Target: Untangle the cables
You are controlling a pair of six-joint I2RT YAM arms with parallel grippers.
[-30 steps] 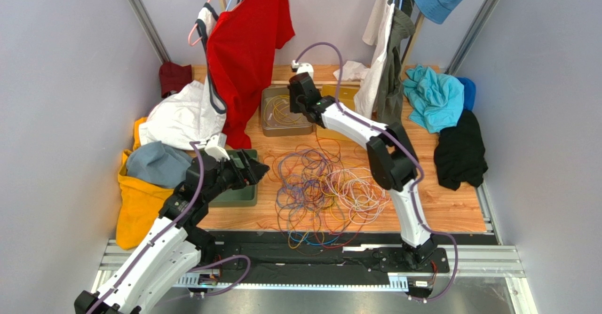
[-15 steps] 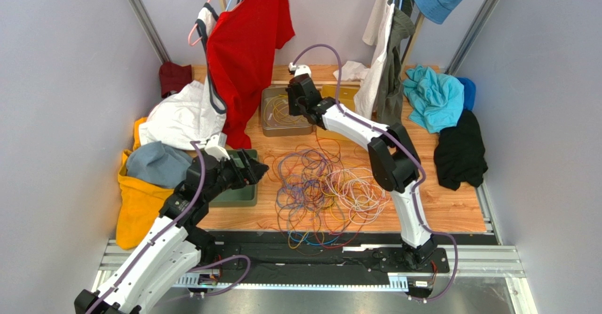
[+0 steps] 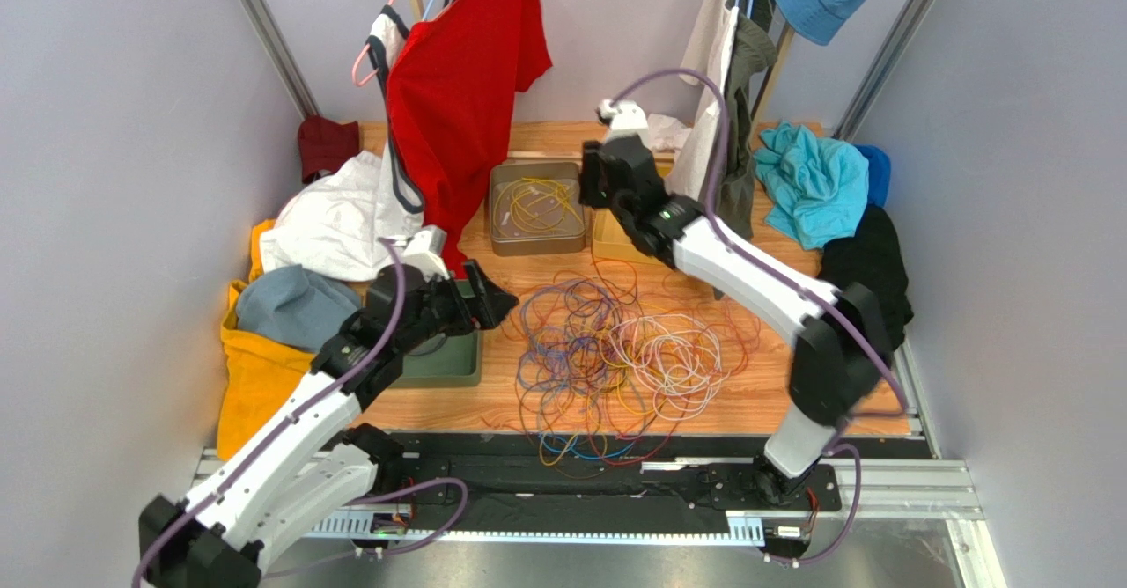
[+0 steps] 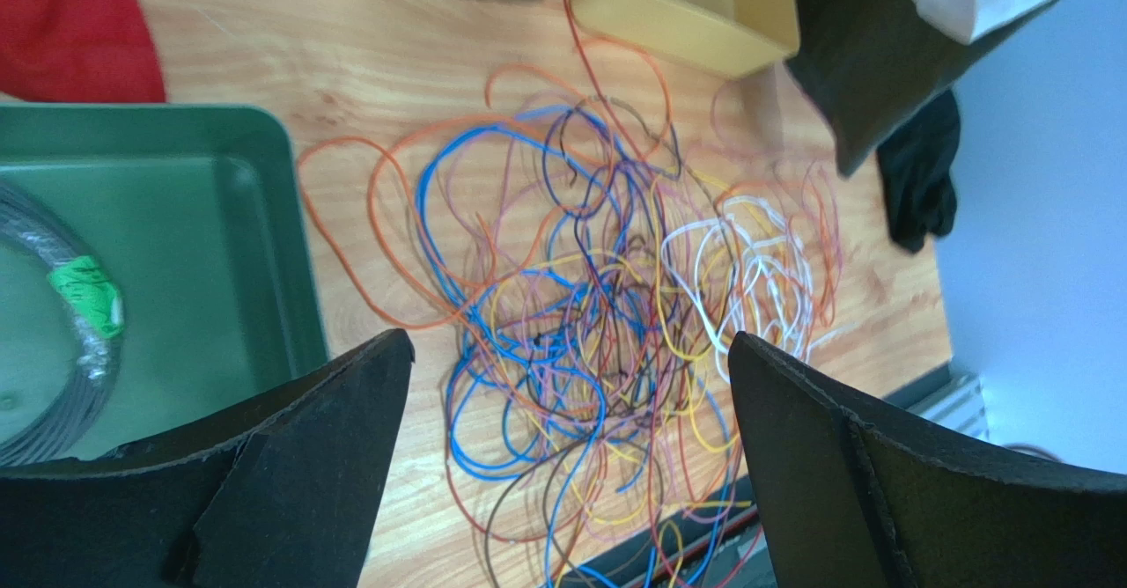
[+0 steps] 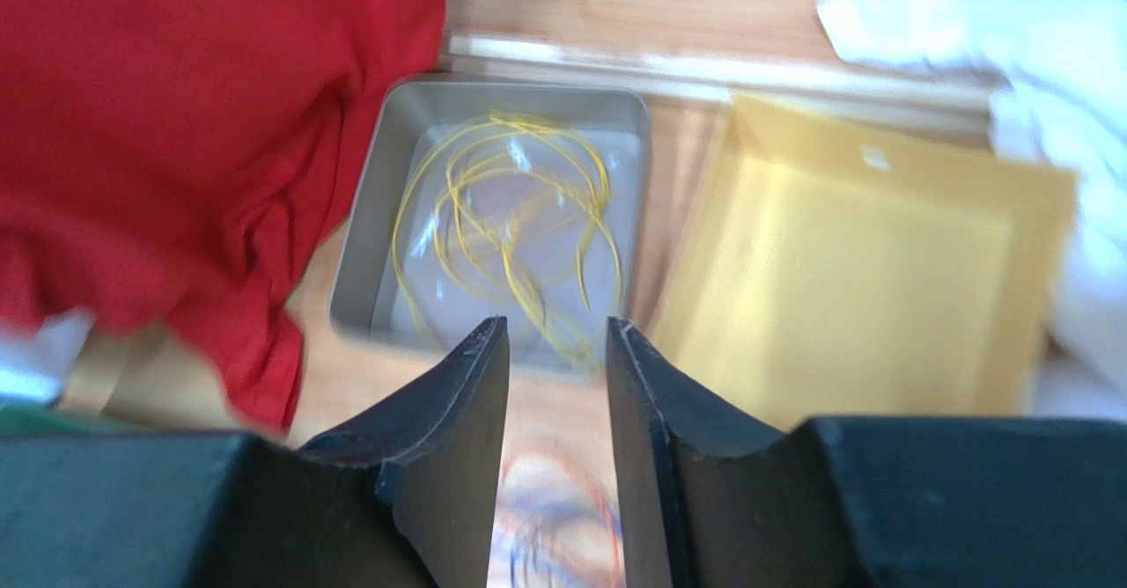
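I will lower my left gripper from beside the green tray into the near part of the tangle, onto the blue cable's bend (image 3: pixel 582 403) (image 4: pixel 597 401). It arches over the other cables there.
The cables (image 3: pixel 615 348) lie in a loose tangle of blue, orange, yellow, purple and white loops on the wooden table; the left wrist view shows the tangle (image 4: pixel 609 311) from above. A few yellow cables (image 5: pixel 509 225) lie coiled in the grey bin (image 3: pixel 500 225). My left gripper (image 3: pixel 495 300) hangs at the tangle's left edge, above the green tray's corner, wide open and empty (image 4: pixel 569 340). My right gripper (image 3: pixel 593 192) hovers between the grey bin and the yellow bin (image 5: pixel 860 271), jaws apart with nothing between them (image 5: pixel 556 327).
The green tray (image 4: pixel 199 258) holds a grey coil with a green tag (image 4: pixel 82 308). A red shirt (image 3: pixel 457 80) hangs over the back left. Clothes are piled at the left (image 3: pixel 285 337) and right (image 3: pixel 860 284). A black rail (image 3: pixel 595 463) runs along the near edge.
My right gripper has opened and swung right, away from above the grey bin, where yellow cables now lie. My left gripper has edged forward and right toward the tangle.
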